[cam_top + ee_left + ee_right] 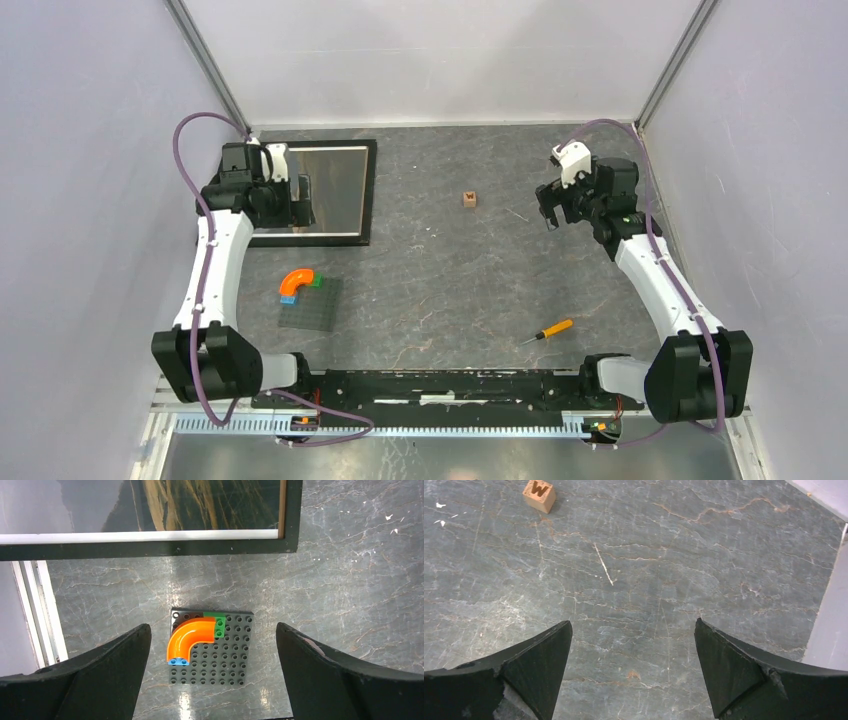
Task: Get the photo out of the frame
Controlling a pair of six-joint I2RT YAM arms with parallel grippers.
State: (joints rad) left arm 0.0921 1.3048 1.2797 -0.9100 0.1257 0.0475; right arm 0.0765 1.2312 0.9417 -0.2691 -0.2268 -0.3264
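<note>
The left gripper needs to move across and down onto the frame's border facing the wooden block (370, 190) (293, 510), because that border is below the gripper, to its right in the top view.
The frame (368, 190) lies flat at the far left of the table, black border and glass up. The photo (335, 190) shows inside it under reflections. In the left wrist view the frame's black border (150, 550) runs across the top, with the dark photo (200, 502) with golden streaks and its white edge behind the glass. My left gripper (299, 213) hangs above the frame's left part, open and empty (212, 647). My right gripper (551, 213) is open and empty above bare table at the far right (634, 645).
A dark grey baseplate (312, 308) with an orange arch (295, 282) and a green brick sits near the frame's near edge; it also shows in the left wrist view (230, 660). A small wooden block (469, 199) marked W (539, 494) and an orange-handled screwdriver (548, 331) lie on the table.
</note>
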